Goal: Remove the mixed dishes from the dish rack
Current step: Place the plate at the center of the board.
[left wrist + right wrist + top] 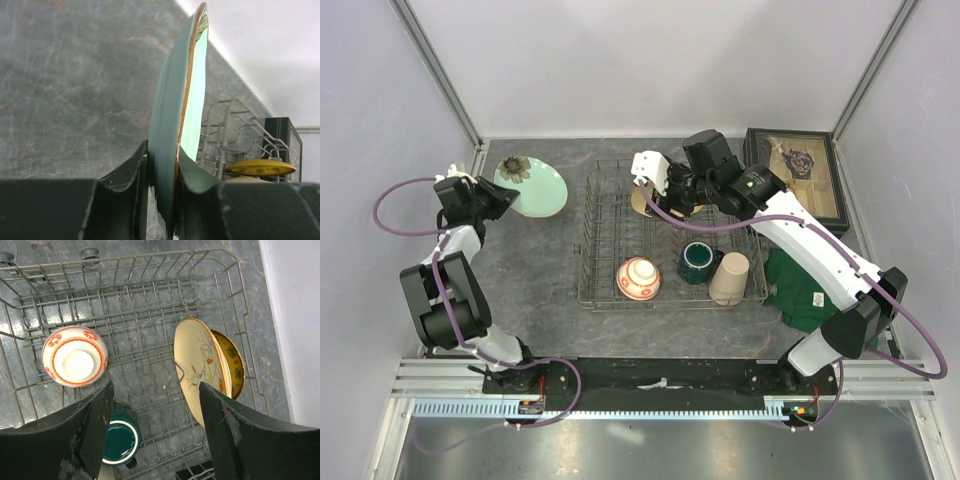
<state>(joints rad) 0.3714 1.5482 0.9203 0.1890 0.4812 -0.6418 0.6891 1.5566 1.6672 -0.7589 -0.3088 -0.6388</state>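
The tabletop beside the dish rack is bare under the pale green plate (532,188), so my left gripper will lower and release the plate's rim there.
My left gripper (502,198) is shut on the rim of the pale green plate (532,188), left of the dish rack (605,290). In the left wrist view both pads pinch the plate (175,100), seen edge-on. My right gripper (672,200) hangs open over the rack's back part. Its fingers (95,425) straddle bare wire, holding nothing. A cream plate (197,360) leans on the gold-brown patterned plate (234,362) among the tines, beside its right finger. The red-and-white bowl (638,278), dark green mug (698,262) and beige tumbler (730,277) sit along the rack's near side.
A dark glass-lidded box (805,175) stands at the back right, close behind the right arm. A folded green cloth (805,295) lies right of the rack. Grey walls close the table on three sides.
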